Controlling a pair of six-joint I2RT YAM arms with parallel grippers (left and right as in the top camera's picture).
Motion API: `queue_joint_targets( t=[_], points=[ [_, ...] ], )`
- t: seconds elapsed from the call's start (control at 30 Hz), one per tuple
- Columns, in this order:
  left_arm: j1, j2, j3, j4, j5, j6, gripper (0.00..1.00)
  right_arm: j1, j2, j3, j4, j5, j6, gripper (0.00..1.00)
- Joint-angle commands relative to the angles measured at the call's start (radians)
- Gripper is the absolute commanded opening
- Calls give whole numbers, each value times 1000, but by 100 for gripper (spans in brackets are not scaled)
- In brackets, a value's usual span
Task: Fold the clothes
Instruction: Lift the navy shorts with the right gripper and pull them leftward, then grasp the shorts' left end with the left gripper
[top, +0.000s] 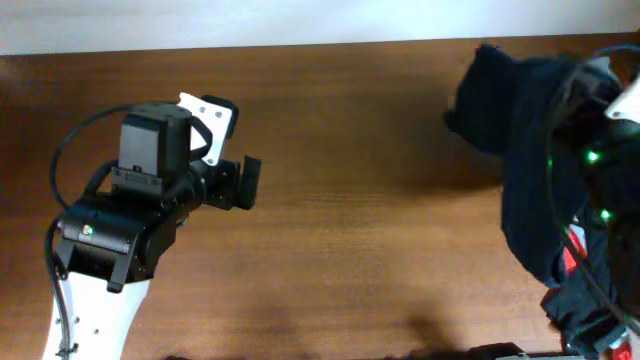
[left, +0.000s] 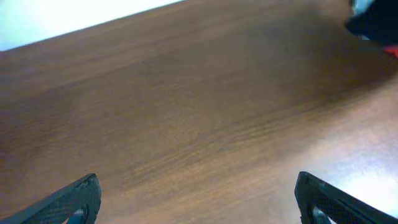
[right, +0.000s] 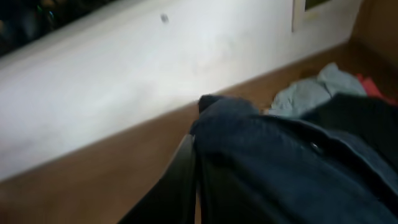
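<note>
My right gripper carries the navy fabric (right: 280, 162) down and to the left in the overhead view next and releases it there, since the table's middle is bare.
The dark navy shorts (top: 535, 150) hang bunched at the right of the table, lifted above the wood and hanging from my right gripper. In the right wrist view the navy fabric (right: 280, 162) fills the lower right, pinched in my right gripper (right: 198, 186), whose fingers are closed on it. My left gripper (top: 245, 182) is open and empty at the left of the table, pointing right; in the left wrist view its two fingertips (left: 199, 196) stand wide apart over bare wood.
A pile with a light grey shirt (right: 305, 93), a red one (right: 373, 87) and a black garment (right: 367, 118) lies at the right. Red cloth (top: 572, 255) shows under the shorts. A white wall (right: 124, 81) borders the table's far edge.
</note>
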Motion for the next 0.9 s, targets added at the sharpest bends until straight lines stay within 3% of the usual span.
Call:
queue_joint_targets(
  t=[0.0,0.13,0.5,0.53,0.63,0.73,0.87],
  points=[
    [-2,-38,13,15,-76,-46,99,18,94,13,-20,-89,17,4],
    [-2,-69,16,25,-157,-93,99,83,236,12,-26,-200,35,4],
    [-2,-168,41,24,-184,-92,99,371,628,12,78,-232,250,4],
    [-2,-173,41,24,-187,-89,99,395,652,12,96,-234,254,7],
    [-2,-179,41,24,-187,-89,99,479,697,12,150,-242,252,32],
    [-2,-179,41,22,-187,-89,99,537,695,13,180,-227,206,49],
    [-2,-171,41,21,-187,-89,99,563,658,14,146,-108,200,66]
  ],
)
